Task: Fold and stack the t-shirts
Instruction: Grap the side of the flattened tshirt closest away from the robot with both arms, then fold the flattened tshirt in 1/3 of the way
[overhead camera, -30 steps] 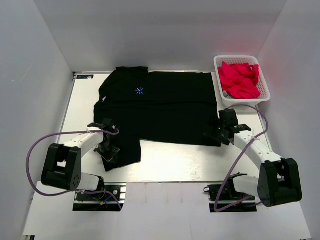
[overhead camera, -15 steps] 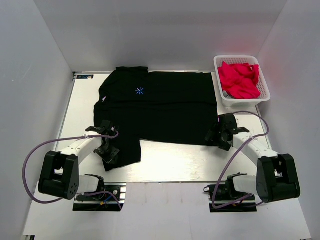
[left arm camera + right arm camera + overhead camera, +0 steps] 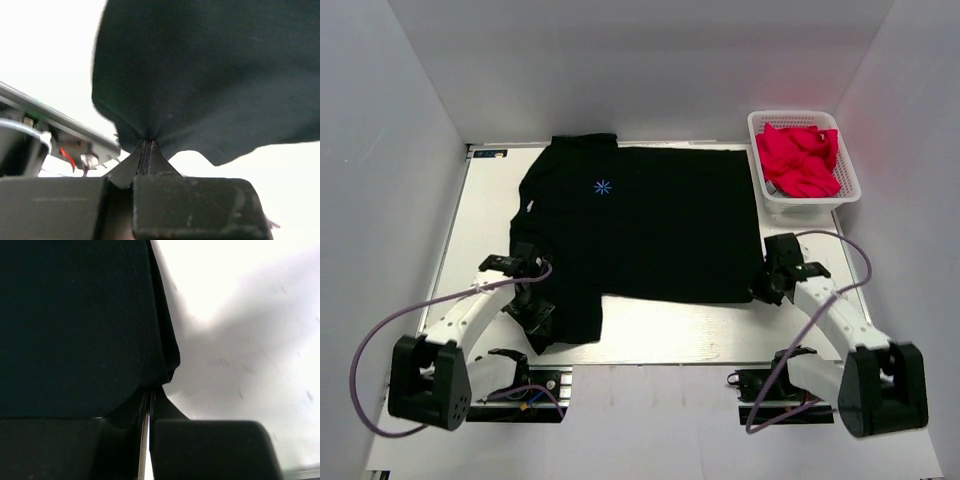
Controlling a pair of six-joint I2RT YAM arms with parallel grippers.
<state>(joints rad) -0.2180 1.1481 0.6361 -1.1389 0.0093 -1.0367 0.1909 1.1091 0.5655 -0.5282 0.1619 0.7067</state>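
Note:
My left gripper moves the near sleeve outward next and releases it onto the cloth beside the starburst print, as that spot lies outward of the gripper.
A black t-shirt (image 3: 650, 220) with a small light-blue starburst print (image 3: 603, 186) lies spread across the white table (image 3: 670, 335). My left gripper (image 3: 532, 308) is shut on the shirt's near-left sleeve, and the cloth (image 3: 210, 75) bunches up from its closed fingertips (image 3: 147, 145). At the shirt's near-right hem corner my right gripper (image 3: 765, 285) is shut on the fabric (image 3: 75, 325), which folds into the pinch between its fingers (image 3: 150, 390).
A white basket (image 3: 804, 160) holding red cloth (image 3: 798, 158) stands at the back right. White walls close in the table on three sides. Purple cables loop from both arms near the front edge.
The right gripper has closed on the shirt's near-right corner and pulled it slightly toward the front. The left arm drew its held sleeve a little nearer, and the shirt's near edge shifted forward.

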